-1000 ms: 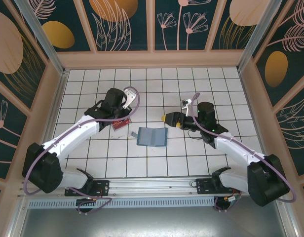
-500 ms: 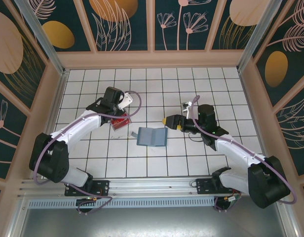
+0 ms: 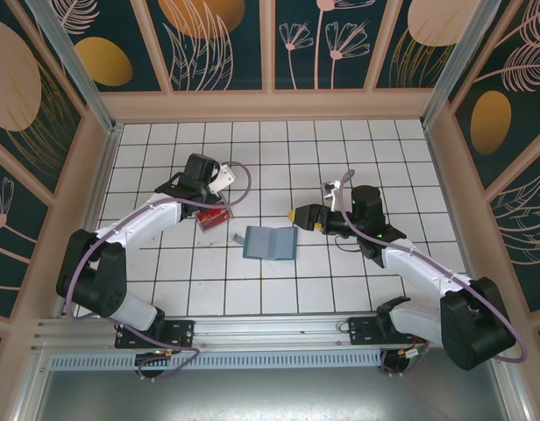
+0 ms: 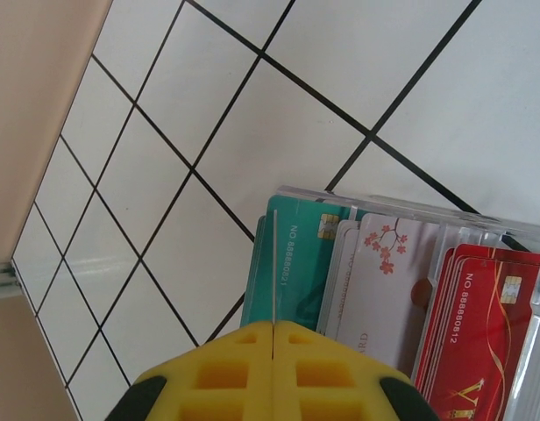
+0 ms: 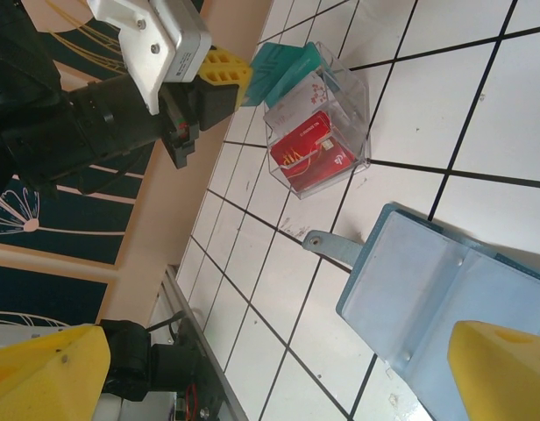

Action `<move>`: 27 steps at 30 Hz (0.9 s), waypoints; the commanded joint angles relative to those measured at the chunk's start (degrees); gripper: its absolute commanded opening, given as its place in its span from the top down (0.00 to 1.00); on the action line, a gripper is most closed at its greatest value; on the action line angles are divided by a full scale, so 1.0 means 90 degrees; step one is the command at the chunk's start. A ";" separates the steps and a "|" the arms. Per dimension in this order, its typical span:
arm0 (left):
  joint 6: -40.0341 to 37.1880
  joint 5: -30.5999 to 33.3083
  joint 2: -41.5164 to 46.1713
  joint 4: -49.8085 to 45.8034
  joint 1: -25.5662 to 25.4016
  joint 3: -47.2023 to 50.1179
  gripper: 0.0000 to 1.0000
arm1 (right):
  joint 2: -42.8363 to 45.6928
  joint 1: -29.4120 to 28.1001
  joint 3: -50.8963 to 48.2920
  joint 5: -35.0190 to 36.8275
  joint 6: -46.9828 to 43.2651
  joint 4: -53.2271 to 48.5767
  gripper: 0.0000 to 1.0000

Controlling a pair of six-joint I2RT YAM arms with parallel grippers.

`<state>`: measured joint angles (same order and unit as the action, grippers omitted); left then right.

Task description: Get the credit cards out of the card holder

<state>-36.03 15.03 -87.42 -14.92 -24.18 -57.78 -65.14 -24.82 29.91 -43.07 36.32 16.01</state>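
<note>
My left gripper comes down onto the teal cards in the clear box (image 4: 303, 254) next and releases the teal credit card there, since cards of its color already stand together.
The card holder (image 3: 270, 243) lies open on the tiles, its blue-grey inside up, and in the right wrist view the card holder (image 5: 454, 289) has a snap strap sticking out to its left. My left gripper (image 3: 213, 200) hangs over a clear box (image 3: 214, 217) and is shut on a teal credit card. In the left wrist view that card shows edge-on between the left gripper's (image 4: 273, 324) pressed yellow pads. Teal (image 4: 296, 263), white and red credit cards (image 4: 480, 324) stand in the box. My right gripper (image 3: 303, 215) is open just right of the holder.
The clear box (image 5: 344, 96) sits one tile left of the holder. Wooden walls enclose the tiled floor on three sides. The left wall (image 4: 33, 105) is about four tiles from the left gripper.
The left arm's elbow has swung forward and to the right while its gripper stays over the box. The right gripper has edged slightly nearer the holder.
</note>
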 commanded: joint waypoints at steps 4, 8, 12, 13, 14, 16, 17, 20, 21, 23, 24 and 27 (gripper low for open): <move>-0.0099 -0.0154 -0.0111 0.0182 0.0065 0.0192 1.00 | 0.0024 0.0062 -0.0110 0.0034 -0.0090 0.0048 0.01; -0.0108 -0.0083 -0.0128 0.0281 0.0066 0.0191 1.00 | 0.0019 0.0072 -0.0140 0.0027 -0.0090 0.0069 0.01; -0.0115 0.0257 -0.0143 0.0615 0.0070 0.0503 0.98 | -0.0006 0.0079 -0.0141 0.0030 -0.0060 0.0106 0.01; -0.0117 0.0317 -0.0131 0.0680 0.0070 0.0514 0.98 | -0.0007 0.0080 -0.0149 0.0039 -0.0060 0.0106 0.01; -0.0118 0.0313 -0.0124 0.0664 0.0069 0.0512 0.97 | -0.0008 0.0082 -0.0155 0.0039 -0.0060 0.0106 0.01; -0.0098 0.0352 -0.0111 0.0694 0.0070 0.0511 0.84 | -0.0001 0.0082 -0.0164 0.0030 -0.0051 0.0116 0.01; -0.0105 0.0396 -0.0103 0.0752 0.0070 0.0512 0.81 | 0.0000 0.0082 -0.0169 0.0028 -0.0051 0.0115 0.01; -0.0155 0.0501 -0.0087 0.0872 0.0080 0.0536 0.80 | -0.0006 0.0082 -0.0188 0.0030 -0.0014 0.0159 0.01; -0.0156 0.0509 -0.0082 0.0899 0.0080 0.0534 0.79 | 0.0000 0.0082 -0.0189 0.0030 -0.0002 0.0163 0.01; -0.0165 0.0575 -0.0077 0.0978 0.0097 0.0522 0.67 | 0.0007 0.0080 -0.0184 0.0030 0.0015 0.0164 0.01; -0.0175 0.0646 -0.0072 0.1063 0.0116 0.0540 0.66 | 0.0006 0.0081 -0.0198 0.0029 0.0027 0.0174 0.01; -0.0163 0.0764 -0.0088 0.1291 0.0213 0.0555 0.58 | 0.0018 0.0081 -0.0218 0.0020 0.0056 0.0194 0.01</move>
<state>-37.34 19.79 -88.16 -6.68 -23.31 -53.54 -65.19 -24.49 29.08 -43.03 36.53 16.05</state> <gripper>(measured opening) 0.392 0.987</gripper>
